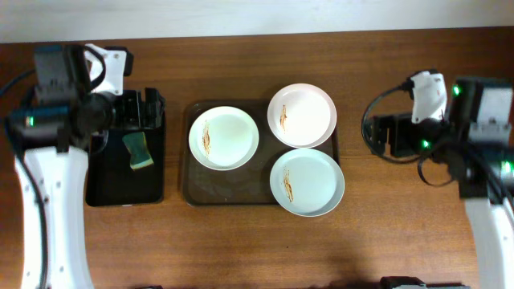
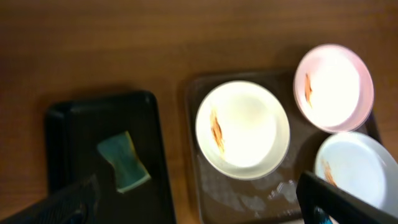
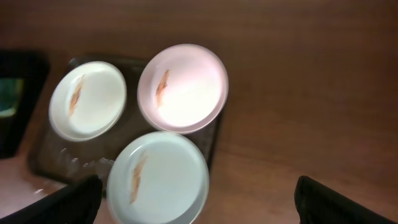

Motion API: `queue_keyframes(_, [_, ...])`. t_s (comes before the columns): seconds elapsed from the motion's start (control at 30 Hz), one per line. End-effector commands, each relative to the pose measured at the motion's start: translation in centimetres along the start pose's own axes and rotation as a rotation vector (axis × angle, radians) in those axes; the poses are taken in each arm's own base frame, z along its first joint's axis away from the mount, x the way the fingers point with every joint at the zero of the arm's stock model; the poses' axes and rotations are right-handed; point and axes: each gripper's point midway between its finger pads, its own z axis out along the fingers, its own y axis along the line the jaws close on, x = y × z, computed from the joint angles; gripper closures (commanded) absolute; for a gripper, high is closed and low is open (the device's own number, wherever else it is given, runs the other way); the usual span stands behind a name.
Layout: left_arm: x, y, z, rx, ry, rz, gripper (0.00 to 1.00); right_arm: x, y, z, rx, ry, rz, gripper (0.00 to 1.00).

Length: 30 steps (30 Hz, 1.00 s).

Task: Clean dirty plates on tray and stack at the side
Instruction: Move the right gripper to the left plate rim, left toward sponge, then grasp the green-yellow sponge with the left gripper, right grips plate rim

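Observation:
The middle of the green sponge (image 1: 134, 140) (image 2: 115, 147) gets my left gripper next, down in the black tray, since brown-orange streaks still mark the white plates.
Three white plates with brown-orange streaks lie on the brown tray (image 1: 233, 191): one at the left (image 1: 224, 137), one at the far right (image 1: 301, 115), and a bluish one at the near right (image 1: 307, 182). The two right plates overhang the tray's rim. My left gripper (image 1: 147, 109) is open and empty above the far end of a black tray, left of the plates. My right gripper (image 1: 376, 133) is open and empty over bare table, right of the plates. The left wrist view shows the left plate (image 2: 242, 127) between its wide-open fingers (image 2: 199, 211). The right wrist view shows the bluish plate (image 3: 158, 177) beside its open fingers (image 3: 199, 208).
A narrow black tray (image 1: 120, 186) stands left of the brown tray, with a green sponge (image 1: 138, 150) lying in it. Bare wooden table lies right of the brown tray and along the near edge. The table's far edge meets a pale wall.

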Motion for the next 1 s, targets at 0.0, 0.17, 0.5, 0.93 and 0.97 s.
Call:
queue_keyframes(0.0, [1.0,-0.5,2.2,0.069,0.122,-0.029,0.01,-1.1,1.3,2.0,-0.118,0.040,0.011,0.02])
queue_keyframes(0.17, [2.4,0.1,4.8,0.078,0.222,-0.058,0.01,-3.7,4.1,7.2,-0.391,0.058,0.224,0.01])
queue_keyframes(0.5, [3.4,9.9,3.6,-0.386,0.192,-0.475,0.01,1.2,11.9,23.2,-0.030,0.213,0.246,0.13])
queue_keyframes(0.93, [4.4,12.5,5.3,-0.454,0.233,-0.501,0.01,8.3,15.4,33.2,0.040,0.294,0.119,0.41])
queue_keyframes(0.97, [4.6,12.6,5.7,-0.454,0.247,-0.502,0.01,8.8,15.3,33.6,0.045,0.303,0.119,0.43])
